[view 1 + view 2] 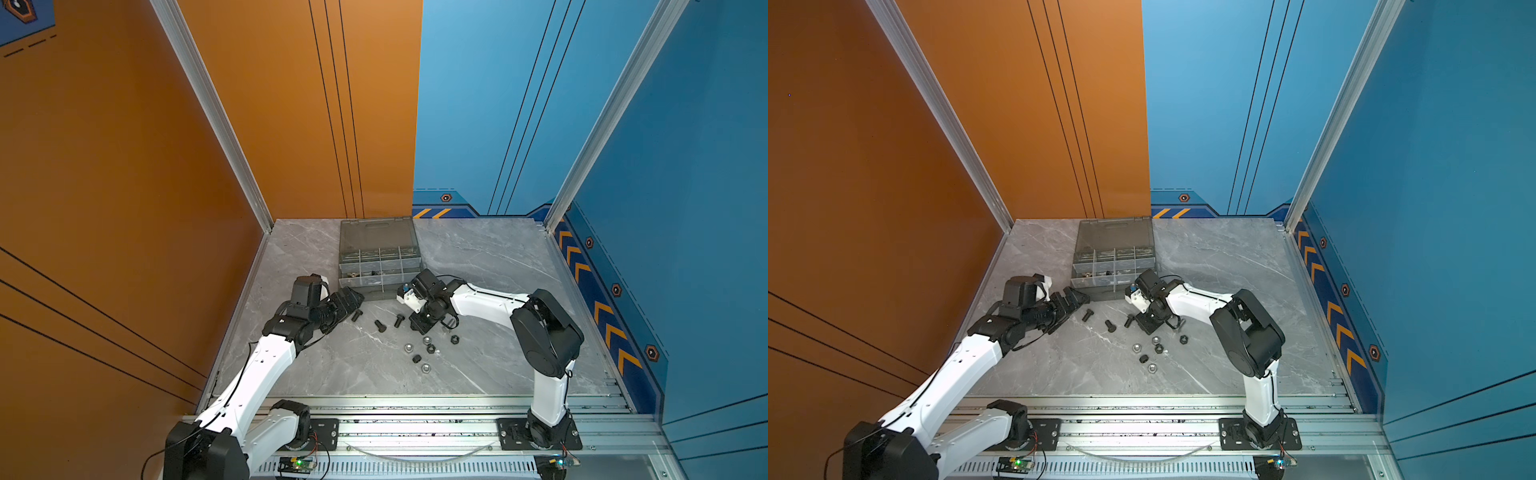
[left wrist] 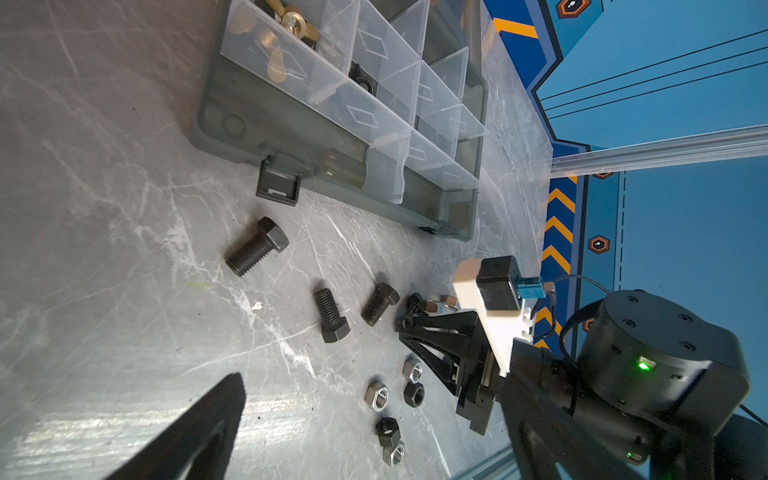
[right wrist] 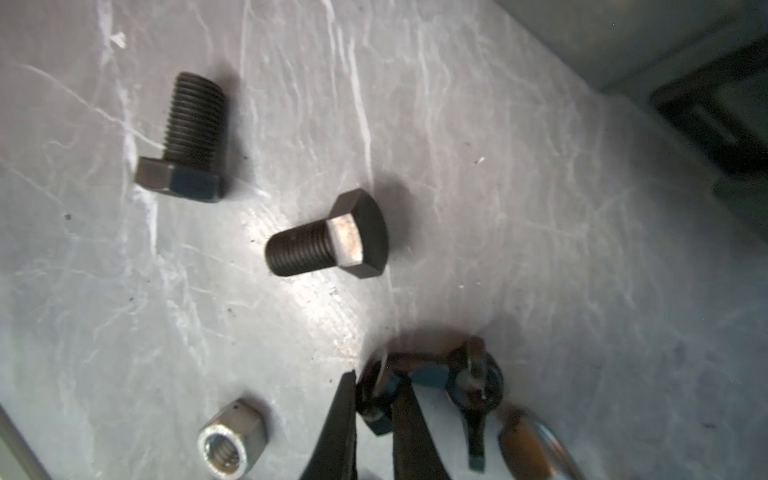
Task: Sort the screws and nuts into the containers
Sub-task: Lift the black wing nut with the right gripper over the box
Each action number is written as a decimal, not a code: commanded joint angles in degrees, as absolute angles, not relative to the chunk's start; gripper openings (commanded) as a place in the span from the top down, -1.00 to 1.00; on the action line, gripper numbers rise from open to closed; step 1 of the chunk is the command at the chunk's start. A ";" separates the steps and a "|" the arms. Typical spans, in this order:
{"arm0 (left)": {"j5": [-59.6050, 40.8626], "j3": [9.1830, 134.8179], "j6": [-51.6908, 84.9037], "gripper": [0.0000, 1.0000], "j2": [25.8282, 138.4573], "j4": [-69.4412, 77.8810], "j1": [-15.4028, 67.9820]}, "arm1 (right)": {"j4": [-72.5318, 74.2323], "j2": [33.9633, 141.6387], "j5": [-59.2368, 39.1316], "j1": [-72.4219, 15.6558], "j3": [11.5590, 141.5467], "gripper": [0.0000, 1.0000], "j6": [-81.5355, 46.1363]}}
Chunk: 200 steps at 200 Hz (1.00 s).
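The compartment already holding a black nut (image 1: pixel 370 271) is outward, so my right gripper should next lift the black wing nut, carry it outward there and let go.
Three black screws (image 1: pixel 380 325) lie in a row on the marble table, also in the left wrist view (image 2: pixel 330 316). Several loose black and silver hex nuts (image 1: pixel 417 358) sit in a cluster nearer the front. My right gripper (image 3: pixel 376 399) points down beside them, shut on one wing of a black wing nut (image 3: pixel 478 382) at table level. A silver nut (image 3: pixel 230 440) lies just beside its fingers. My left gripper (image 1: pixel 353 299) hovers wide open left of the screws and holds nothing. The containers are compartments in the open grey organiser case (image 1: pixel 374 232) behind both grippers.
Brass wing nuts (image 2: pixel 291 23) fill a corner compartment and a black nut (image 2: pixel 361 81) sits in another. The case latch (image 2: pixel 278 185) sticks out toward the screws. An orange wall bounds the left side, a blue one the right, and a metal rail (image 1: pixel 415 403) runs along the front.
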State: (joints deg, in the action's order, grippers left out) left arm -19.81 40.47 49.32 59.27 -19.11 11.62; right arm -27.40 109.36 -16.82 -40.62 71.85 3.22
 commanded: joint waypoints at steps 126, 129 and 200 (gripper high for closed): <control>-23.57 38.44 49.05 -0.95 58.26 -17.57 9.16 | -25.44 123.22 -26.87 -37.66 109.22 1.00 2.43; -23.61 38.45 49.04 -0.96 58.27 -17.50 9.11 | -25.36 124.07 -26.85 -37.62 110.16 1.00 2.31; -24.27 39.31 49.15 -0.96 58.28 -18.01 8.45 | -27.55 141.72 -26.61 -36.79 131.70 1.00 -0.13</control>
State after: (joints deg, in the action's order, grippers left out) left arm -22.85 38.92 49.36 59.00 -17.56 9.15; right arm -25.41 139.13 -26.20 -37.39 126.50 1.23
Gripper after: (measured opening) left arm 0.978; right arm 0.138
